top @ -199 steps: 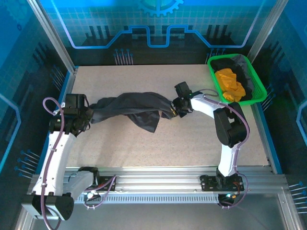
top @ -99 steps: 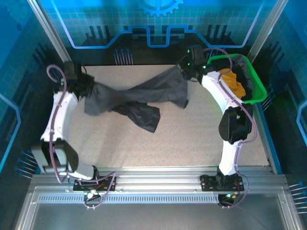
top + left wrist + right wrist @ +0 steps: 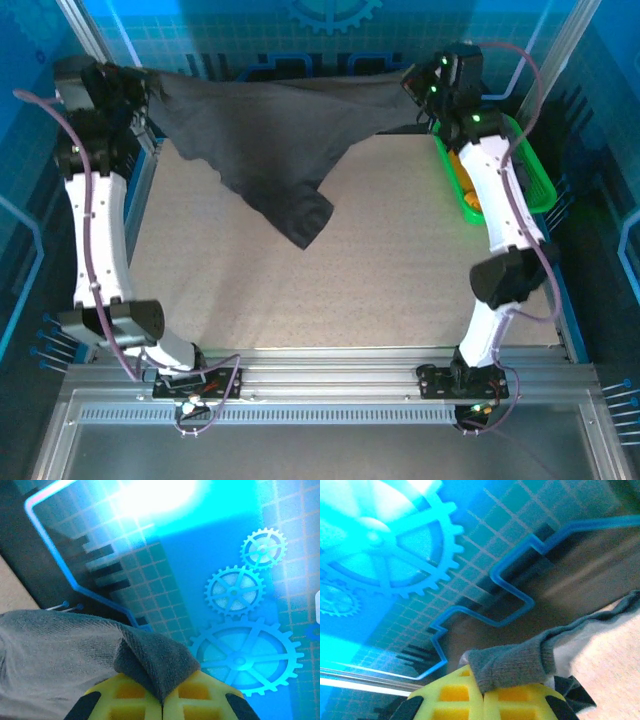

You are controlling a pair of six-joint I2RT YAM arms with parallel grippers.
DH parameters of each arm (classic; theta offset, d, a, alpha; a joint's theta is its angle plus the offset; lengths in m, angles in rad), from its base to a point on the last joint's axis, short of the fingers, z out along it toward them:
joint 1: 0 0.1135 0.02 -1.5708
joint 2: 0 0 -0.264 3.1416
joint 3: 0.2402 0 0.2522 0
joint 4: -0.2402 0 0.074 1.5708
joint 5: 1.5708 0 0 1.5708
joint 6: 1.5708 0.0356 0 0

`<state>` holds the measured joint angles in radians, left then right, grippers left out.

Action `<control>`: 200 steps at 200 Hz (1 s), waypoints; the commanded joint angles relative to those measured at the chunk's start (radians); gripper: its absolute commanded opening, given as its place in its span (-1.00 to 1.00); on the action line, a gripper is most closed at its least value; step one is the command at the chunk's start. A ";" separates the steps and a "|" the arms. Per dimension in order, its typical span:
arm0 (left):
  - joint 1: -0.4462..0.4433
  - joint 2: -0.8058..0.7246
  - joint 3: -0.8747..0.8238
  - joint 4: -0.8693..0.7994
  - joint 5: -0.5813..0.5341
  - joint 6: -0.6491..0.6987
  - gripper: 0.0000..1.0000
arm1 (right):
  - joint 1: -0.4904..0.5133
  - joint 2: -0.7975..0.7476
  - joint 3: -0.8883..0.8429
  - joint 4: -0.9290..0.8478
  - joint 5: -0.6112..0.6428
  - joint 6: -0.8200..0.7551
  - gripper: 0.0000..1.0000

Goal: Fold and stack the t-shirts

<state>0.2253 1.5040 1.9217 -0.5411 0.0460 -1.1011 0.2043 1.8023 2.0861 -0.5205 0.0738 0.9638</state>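
I should move my right gripper down and back to the bare tabletop (image 3: 424, 252) beside the basket and let go of the t-shirt's corner, because that spot is below, toward my base.
A large charcoal-black t-shirt (image 3: 270, 140) hangs stretched in the air between both raised arms, its lower point drooping to the table around the middle. My left gripper (image 3: 140, 88) is shut on one corner at the far left; its yellow fingers (image 3: 125, 700) pinch a fold of grey fabric (image 3: 150, 662). My right gripper (image 3: 418, 88) is shut on the opposite corner at the far right, a hemmed edge (image 3: 512, 662) caught between its fingers (image 3: 515, 702). An orange t-shirt (image 3: 468, 190) lies in the green basket, partly hidden by the right arm.
The green plastic basket (image 3: 540, 185) stands at the far right edge, under the right arm. The beige tabletop (image 3: 350, 280) lies below the hanging shirt. Blue panel walls and metal frame posts close in the back and sides.
Both arms have swung up and back, apart from each other, lifting the charcoal shirt off the table and spreading it wide. Both grips held throughout.
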 commanded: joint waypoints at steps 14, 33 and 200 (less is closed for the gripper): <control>-0.071 -0.255 -0.416 -0.137 -0.124 -0.032 -1.00 | 0.039 -0.295 -0.521 -0.096 0.147 0.050 -1.00; -0.121 -0.372 -0.689 -0.202 -0.135 -0.019 -1.00 | 0.037 -0.371 -0.778 -0.116 0.142 0.075 -1.00; -0.233 -0.399 -1.105 -0.234 -0.037 0.064 -1.00 | 0.049 -0.453 -1.229 -0.328 -0.018 0.150 0.38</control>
<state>0.0021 1.1191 0.7788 -0.7406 0.0086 -1.0634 0.2211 1.3800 0.9497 -0.8131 0.1425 1.0336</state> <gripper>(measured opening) 0.057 0.661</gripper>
